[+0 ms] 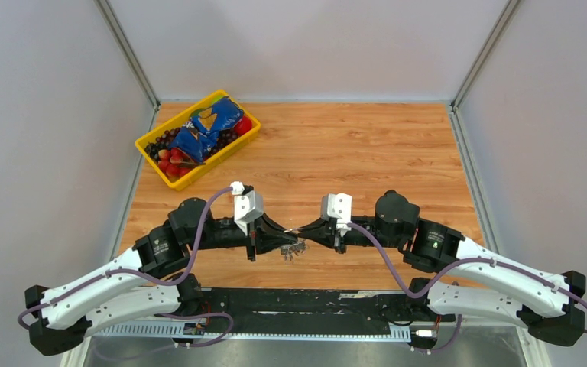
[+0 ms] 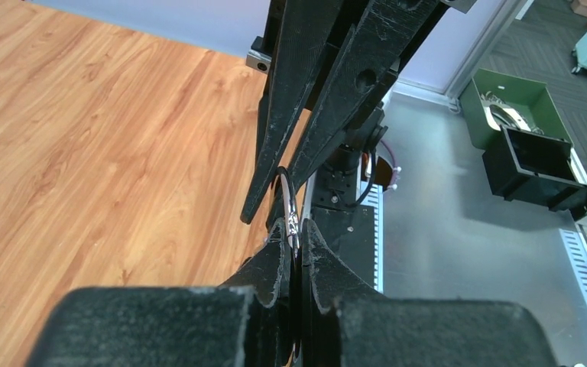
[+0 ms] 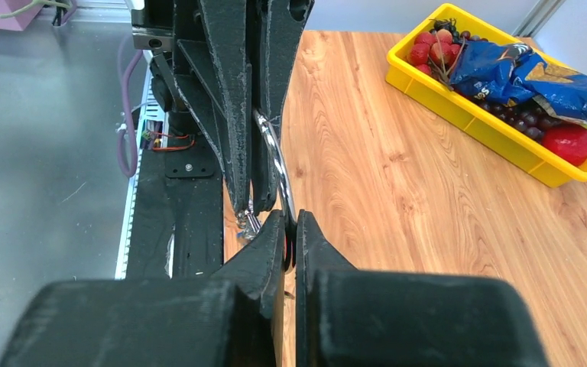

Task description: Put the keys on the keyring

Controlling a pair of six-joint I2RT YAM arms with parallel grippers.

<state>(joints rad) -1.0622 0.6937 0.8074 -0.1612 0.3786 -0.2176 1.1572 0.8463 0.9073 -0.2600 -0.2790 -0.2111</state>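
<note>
I next need to move my right gripper outward, tilt its fingers down and lower the keyring (image 3: 276, 162) onto the bare wooden tabletop to release it, as the keys hang gathered below.
The keyring (image 3: 276, 162) is a thin silver wire ring held in the air between my two grippers, just above the table's near edge. My left gripper (image 2: 296, 225) is shut on one side of it. My right gripper (image 3: 288, 218) is shut on the other side. In the top view the left gripper (image 1: 284, 238) and right gripper (image 1: 303, 228) meet tip to tip. A small cluster of silver keys (image 1: 296, 250) hangs below them. The cluster also shows in the right wrist view (image 3: 249, 225). The ring shows in the left wrist view (image 2: 284, 191). No black head or blue tag can be made out.
A yellow basket (image 1: 147, 149) with a blue snack bag (image 1: 210, 126), grapes and strawberries stands at the back left; it also shows in the right wrist view (image 3: 458, 99). Off the table stand a green box (image 2: 504, 99) and a black box (image 2: 535, 164).
</note>
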